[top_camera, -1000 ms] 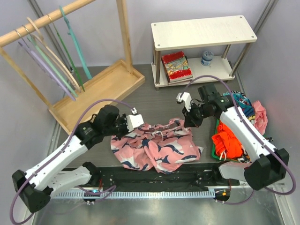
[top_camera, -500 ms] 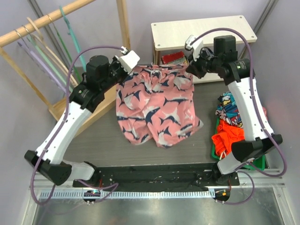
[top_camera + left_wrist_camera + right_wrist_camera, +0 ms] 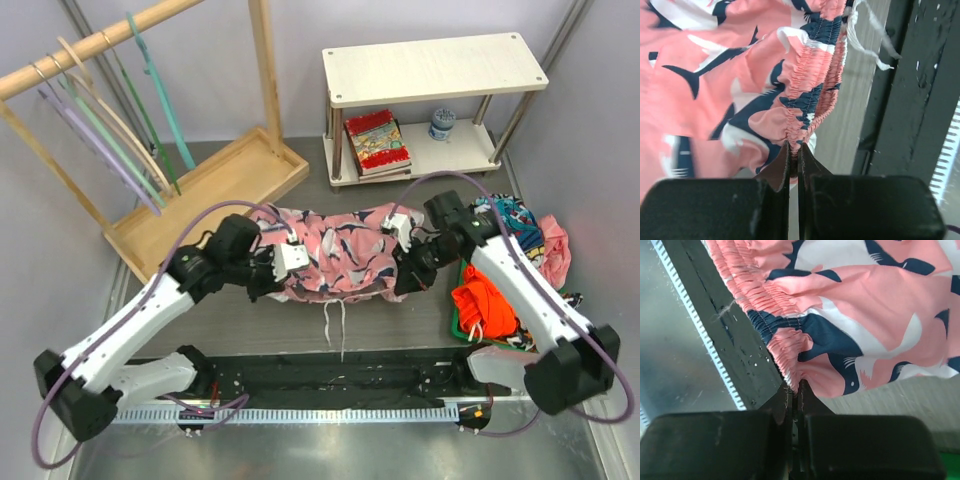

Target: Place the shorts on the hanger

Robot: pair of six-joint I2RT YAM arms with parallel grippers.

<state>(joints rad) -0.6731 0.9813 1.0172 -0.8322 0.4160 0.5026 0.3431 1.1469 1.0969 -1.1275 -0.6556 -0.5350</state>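
I need to lower the end of the waistband in my right gripper toward the tabletop next and let go of it there.
The pink shorts (image 3: 335,250) with navy and white shapes are stretched between my two grippers, low over the middle of the table. The waistband faces the near edge and the white drawstring (image 3: 333,322) hangs from it. My left gripper (image 3: 283,272) is shut on the left end of the elastic waistband (image 3: 805,107). My right gripper (image 3: 400,272) is shut on the right end of the waistband (image 3: 772,320). In the wrist views both pairs of jaws, left (image 3: 794,149) and right (image 3: 795,389), pinch gathered waistband. The teal hanger (image 3: 160,100) hangs on the wooden rail at the back left, far from both grippers.
A wooden rack (image 3: 215,185) at the back left holds several other hangers (image 3: 100,130). A white shelf (image 3: 430,70) at the back holds a book (image 3: 376,140) and a small jar (image 3: 441,123). An orange-red garment (image 3: 482,300) and a turquoise patterned cloth (image 3: 518,222) lie at the right.
Half a second ago both arms held the shorts spread high toward the back. Now both arms have come down and nearer, and the shorts spread toward the back with the drawstring trailing forward.
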